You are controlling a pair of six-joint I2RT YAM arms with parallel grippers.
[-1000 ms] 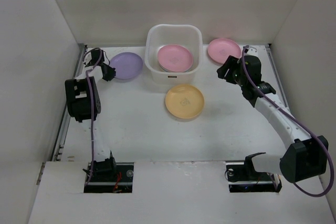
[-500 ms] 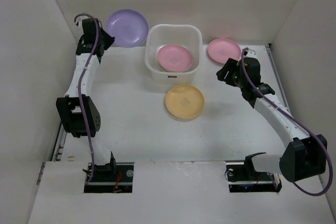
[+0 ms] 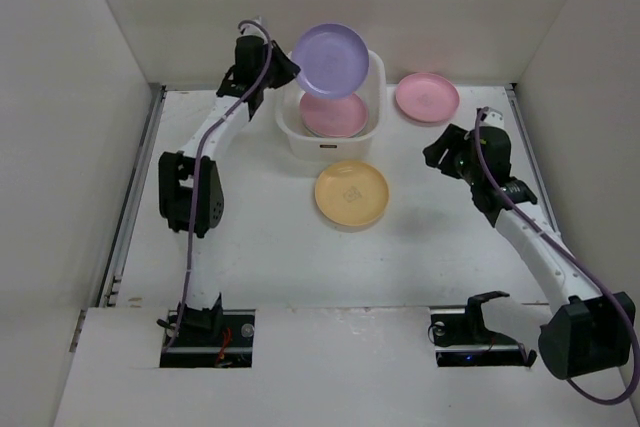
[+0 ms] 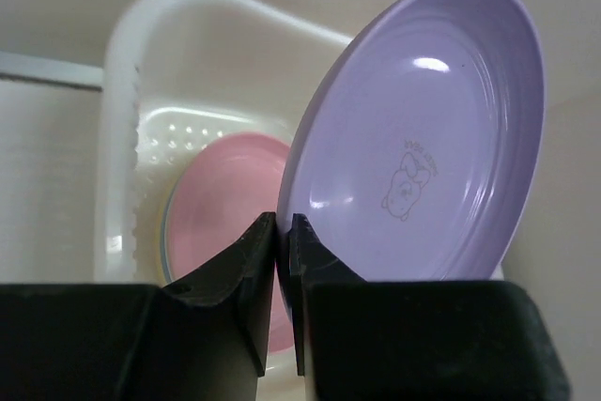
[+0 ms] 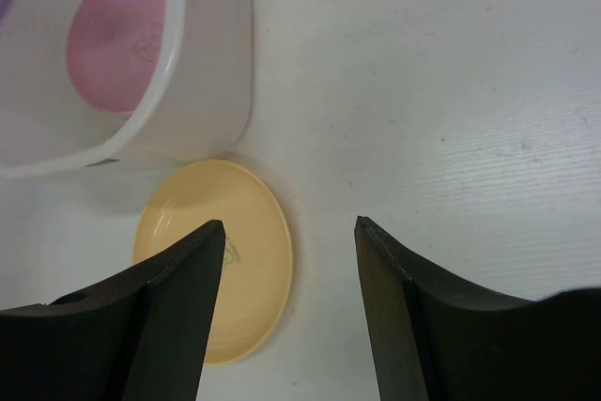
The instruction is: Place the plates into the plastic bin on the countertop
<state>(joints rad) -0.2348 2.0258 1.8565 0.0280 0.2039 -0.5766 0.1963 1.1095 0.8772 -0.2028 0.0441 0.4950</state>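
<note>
The pink plate still outside the bin is outward of and below my gripper. My right gripper should next reach outward and down onto the plate's near rim (image 3: 448,117).
My left gripper (image 3: 283,71) is shut on the rim of a purple plate (image 3: 331,61) and holds it tilted in the air above the white plastic bin (image 3: 288,125); the wrist view shows the plate (image 4: 423,138) pinched between the jaws. A pink plate (image 3: 334,115) lies in the bin, also seen in the left wrist view (image 4: 225,213). A yellow-orange plate (image 3: 351,193) lies on the countertop in front of the bin. Another pink plate (image 3: 427,96) lies right of the bin. My right gripper (image 3: 437,155) is open and empty, above the countertop right of the yellow plate (image 5: 221,260).
White walls enclose the countertop (image 3: 270,237) on the left, back and right. The bin stands against the back wall. The arm bases sit at the near edge.
My left arm has lifted the purple plate off the countertop at the back left and swung it right, over the bin. My right gripper has drawn back a little toward the near right.
</note>
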